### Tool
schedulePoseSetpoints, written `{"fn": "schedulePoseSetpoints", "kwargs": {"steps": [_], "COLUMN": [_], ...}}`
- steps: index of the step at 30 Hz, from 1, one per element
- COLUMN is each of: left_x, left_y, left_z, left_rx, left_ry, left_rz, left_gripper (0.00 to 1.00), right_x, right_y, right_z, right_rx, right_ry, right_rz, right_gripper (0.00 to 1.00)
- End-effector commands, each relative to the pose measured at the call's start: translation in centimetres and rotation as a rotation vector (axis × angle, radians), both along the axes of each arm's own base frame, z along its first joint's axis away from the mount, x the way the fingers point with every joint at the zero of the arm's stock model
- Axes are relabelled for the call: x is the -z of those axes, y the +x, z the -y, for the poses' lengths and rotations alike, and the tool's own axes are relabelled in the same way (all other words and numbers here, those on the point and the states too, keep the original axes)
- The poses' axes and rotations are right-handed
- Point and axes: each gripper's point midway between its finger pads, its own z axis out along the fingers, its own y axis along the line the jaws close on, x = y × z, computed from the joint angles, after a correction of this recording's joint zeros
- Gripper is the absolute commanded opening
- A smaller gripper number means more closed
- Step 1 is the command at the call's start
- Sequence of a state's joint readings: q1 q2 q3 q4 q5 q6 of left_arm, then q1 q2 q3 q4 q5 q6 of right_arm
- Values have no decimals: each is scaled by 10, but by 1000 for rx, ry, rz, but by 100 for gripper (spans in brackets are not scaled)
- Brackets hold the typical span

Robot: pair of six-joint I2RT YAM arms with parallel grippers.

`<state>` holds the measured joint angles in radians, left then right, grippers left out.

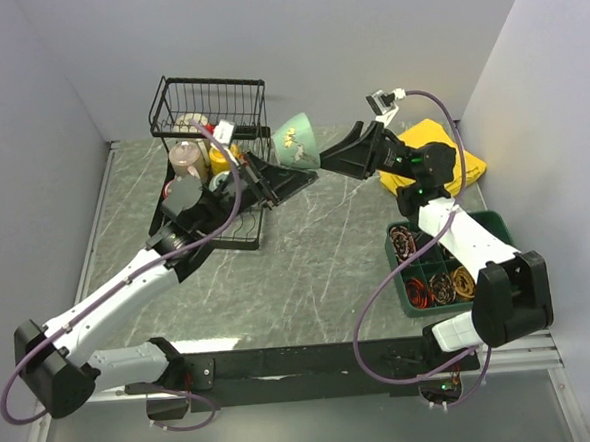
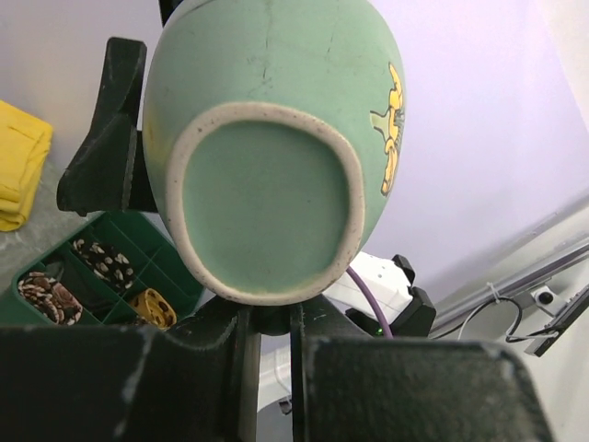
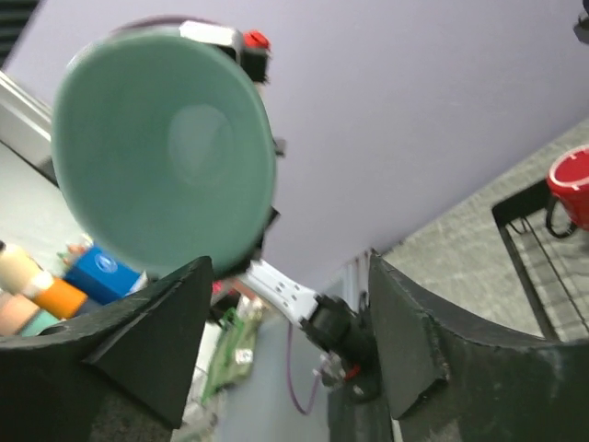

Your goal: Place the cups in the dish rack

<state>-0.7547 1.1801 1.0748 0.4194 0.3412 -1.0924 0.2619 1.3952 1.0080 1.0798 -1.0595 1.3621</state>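
My left gripper lowers next, tilting downward, to the rack's bare wires below it and to its left in the top view, and releases the cup there.
A grey-green cup (image 1: 296,141) with a yellow motif hangs in the air just right of the dish rack (image 1: 213,104), tilted on its side. My left gripper (image 1: 277,172) is shut on it from below; in the left wrist view the jaws (image 2: 271,318) pinch a dark part under the cup's base (image 2: 267,198). My right gripper (image 1: 329,159) is open, facing the cup's mouth (image 3: 161,152). One of its fingers (image 2: 106,138) stands beside the cup's wall. A beige cup (image 1: 185,158), a yellow cup (image 1: 218,162) and a red cup (image 3: 571,189) sit in the rack.
A green compartmented tray (image 1: 496,227) with small items lies at the right by the right arm. A folded yellow cloth (image 1: 441,147) lies at the back right. Walls close in the table at the left, back and right.
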Motion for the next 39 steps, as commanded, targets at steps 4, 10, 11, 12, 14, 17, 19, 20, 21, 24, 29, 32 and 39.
{"fn": "schedulePoseSetpoints", "kwargs": {"steps": [4, 10, 11, 12, 14, 17, 19, 20, 21, 24, 29, 32, 39], "left_x": [-20, 37, 39, 47, 74, 111, 130, 140, 145, 170, 212, 231, 262], "left_y": [-1, 9, 6, 7, 8, 11, 16, 18, 20, 31, 58, 72, 97], "left_z": [-43, -74, -83, -87, -102, -119, -129, -135, -138, -151, -167, -169, -183], "left_rx": [-125, -294, -318, -340, -400, -476, -530, -551, -563, -613, -666, -689, -813], "left_ry": [-45, 145, 156, 180, 243, 306, 334, 357, 360, 410, 497, 561, 673], "left_rz": [82, -16, -20, -34, -100, -192, -248, -278, -298, -378, -521, -603, -797], "left_gripper": [1, 1, 1, 1, 1, 1, 1, 1, 1, 1, 1, 1, 1], "right_x": [13, 60, 66, 81, 96, 128, 154, 161, 176, 194, 195, 192, 187], "right_y": [-26, -27, -25, -29, -25, -24, -23, -23, -23, -21, -11, -13, -10], "right_z": [2, 10, 14, 18, 27, 42, 51, 55, 61, 73, 90, 93, 99], "right_rx": [-34, 20, 54, 51, 100, 140, 156, 164, 172, 178, 203, 228, 263], "right_ry": [-126, -362, -408, -465, -535, -617, -655, -666, -674, -691, -694, -690, -703], "right_rz": [171, 271, 399, 345, 431, 450, 425, 434, 410, 380, 322, 336, 354], "right_gripper": [79, 83, 84, 84, 84, 88, 90, 93, 93, 95, 96, 96, 97]}}
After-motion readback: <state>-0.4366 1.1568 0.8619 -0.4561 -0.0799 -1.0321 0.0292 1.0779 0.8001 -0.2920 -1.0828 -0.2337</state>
